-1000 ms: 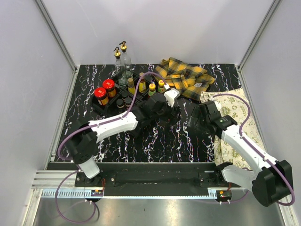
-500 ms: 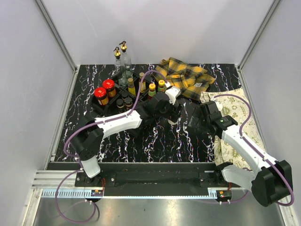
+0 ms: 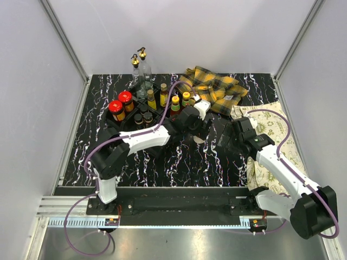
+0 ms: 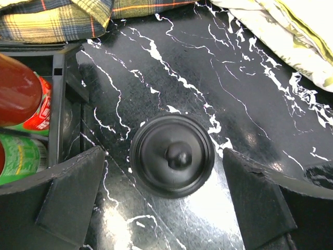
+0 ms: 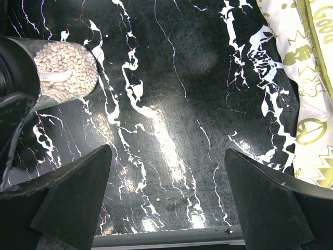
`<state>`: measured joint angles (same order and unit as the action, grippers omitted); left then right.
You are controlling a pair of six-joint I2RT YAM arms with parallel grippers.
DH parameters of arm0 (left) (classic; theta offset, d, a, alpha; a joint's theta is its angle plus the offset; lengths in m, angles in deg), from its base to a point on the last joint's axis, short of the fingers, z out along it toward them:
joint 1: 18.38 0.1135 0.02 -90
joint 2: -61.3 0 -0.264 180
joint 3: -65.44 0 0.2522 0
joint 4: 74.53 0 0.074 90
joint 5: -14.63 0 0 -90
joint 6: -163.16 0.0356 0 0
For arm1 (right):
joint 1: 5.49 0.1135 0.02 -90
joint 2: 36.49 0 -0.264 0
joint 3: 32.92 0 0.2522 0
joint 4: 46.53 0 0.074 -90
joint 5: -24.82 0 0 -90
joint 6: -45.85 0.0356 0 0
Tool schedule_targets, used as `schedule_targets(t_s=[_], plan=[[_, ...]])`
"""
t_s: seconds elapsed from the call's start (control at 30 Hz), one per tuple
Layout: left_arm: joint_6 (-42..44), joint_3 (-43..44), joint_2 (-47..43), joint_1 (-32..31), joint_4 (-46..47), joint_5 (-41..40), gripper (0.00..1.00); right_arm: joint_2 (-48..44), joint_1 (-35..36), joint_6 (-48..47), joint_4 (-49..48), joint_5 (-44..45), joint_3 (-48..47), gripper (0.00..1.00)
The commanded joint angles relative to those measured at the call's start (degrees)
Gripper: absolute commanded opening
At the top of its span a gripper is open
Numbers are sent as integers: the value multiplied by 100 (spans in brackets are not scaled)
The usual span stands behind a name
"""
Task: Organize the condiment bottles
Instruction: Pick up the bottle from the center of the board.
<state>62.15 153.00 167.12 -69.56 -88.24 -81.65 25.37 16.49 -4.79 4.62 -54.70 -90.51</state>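
Next, my left gripper lowers a little onto the shaker and closes around the black cap [image 3: 204, 130] [image 4: 173, 155].
A black-capped shaker [image 4: 179, 136] filled with pale grains [image 5: 65, 70] stands on the marble table just right of the black tray [image 3: 123, 125]. My left gripper [image 4: 163, 155] hangs over it, open, with a finger [image 4: 73, 192] on each side of the cap and not touching it. My right gripper [image 5: 167, 151] is open above bare table to the shaker's right. In the tray stand two red-lidded jars [image 3: 116, 108], yellow-capped sauce bottles [image 3: 163, 93] and black-capped shakers [image 3: 142, 117]. Two gold-spouted glass bottles [image 3: 142, 60] stand in the tray's back corner.
The yellow plaid cloth [image 3: 214, 86] lies bunched at the back, right of the tray. A white patterned cloth [image 3: 274, 143] covers the table's right side beneath my right arm. Grey walls close the table at left, back and right.
My left arm has swung right and forward, bringing its gripper down over the lone shaker. The right arm has barely moved. Both grippers stayed open.
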Motion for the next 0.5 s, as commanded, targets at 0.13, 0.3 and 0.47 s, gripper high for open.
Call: schedule_targets(t_s=[0.13, 0.3, 0.47], plan=[[19, 442, 307, -15, 153, -250, 95, -122, -62, -24, -30, 147, -2, 100], [81, 495, 404, -15, 135, -277, 81, -140, -62, -33, -21, 138, -2, 100], [134, 618, 545, -6, 12, -347, 75, -166, -79, -42, -3, 147, -2, 100]])
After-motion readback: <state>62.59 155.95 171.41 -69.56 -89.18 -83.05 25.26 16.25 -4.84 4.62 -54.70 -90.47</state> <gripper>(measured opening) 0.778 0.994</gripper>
